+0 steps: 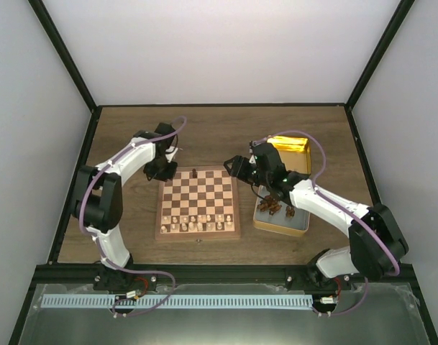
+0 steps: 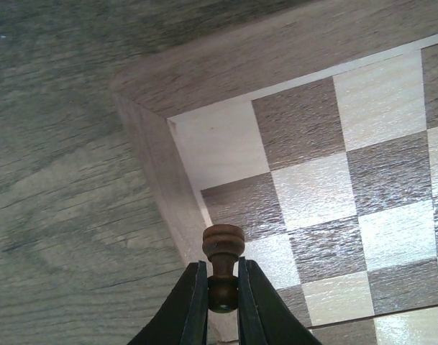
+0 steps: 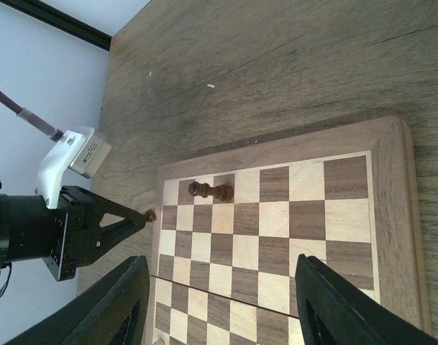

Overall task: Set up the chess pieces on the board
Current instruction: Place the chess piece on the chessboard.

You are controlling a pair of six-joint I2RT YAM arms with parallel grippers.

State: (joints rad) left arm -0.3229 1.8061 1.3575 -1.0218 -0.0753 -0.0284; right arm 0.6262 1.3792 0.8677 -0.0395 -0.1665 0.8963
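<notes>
The left gripper brings the pawn (image 2: 224,248) down next, onto the empty dark square on the near side of the pale far-corner square.
A dark brown pawn (image 2: 224,248) sits pinched between the fingers of my left gripper (image 2: 222,287), which is shut on it. The pawn hangs over the far left corner of the board (image 2: 312,187). From above, that gripper (image 1: 163,171) is at the board's (image 1: 204,194) far left corner. One tall dark piece (image 1: 195,173) stands on the far row, also visible in the right wrist view (image 3: 211,191). My right gripper (image 3: 220,277) stands open and empty over the board's (image 3: 398,215) far right part. More dark pieces (image 1: 276,207) lie in the gold tin (image 1: 299,228).
Pale chessmen (image 1: 195,224) fill the two near rows of the board. The tin's gold lid (image 1: 290,146) lies behind the tin at the back right. The left gripper (image 3: 125,223) with its pawn shows in the right wrist view. Dark frame posts edge the table.
</notes>
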